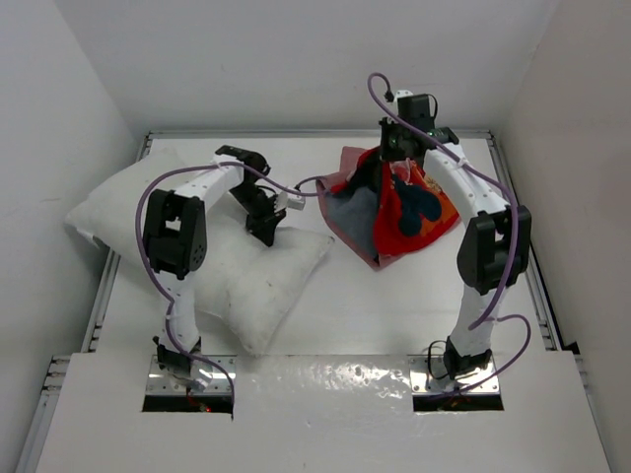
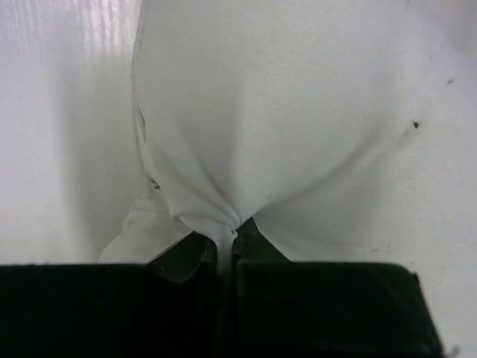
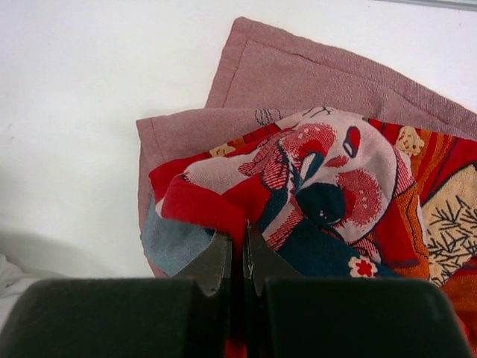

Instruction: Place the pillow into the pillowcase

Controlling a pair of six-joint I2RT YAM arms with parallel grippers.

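The fold of the pillow goes outward and across in my left gripper to the pillowcase's opening (image 1: 347, 199) next, for release. That opening lies to the gripper's right in the top view.
The white pillow (image 1: 242, 281) lies on the left half of the table, one end at the far left. My left gripper (image 1: 266, 225) is shut on a pinch of its fabric near the right corner; in the left wrist view the white pillow cloth (image 2: 261, 112) bunches between the gripper's (image 2: 229, 242) closed fingers. The red-orange printed pillowcase (image 1: 394, 212) sits at the back right, lifted into a crumpled heap. My right gripper (image 1: 399, 153) is shut on its upper edge; in the right wrist view the gripper (image 3: 242, 253) pinches the red pillowcase fabric (image 3: 313, 194), whose pinkish inside shows behind.
White walls enclose the table on the left, back and right. A metal rail (image 1: 104, 296) runs along the left table edge and another along the right (image 1: 537, 286). Purple cables loop from both arms. Bare table surface (image 1: 385, 315) lies in front of the pillowcase.
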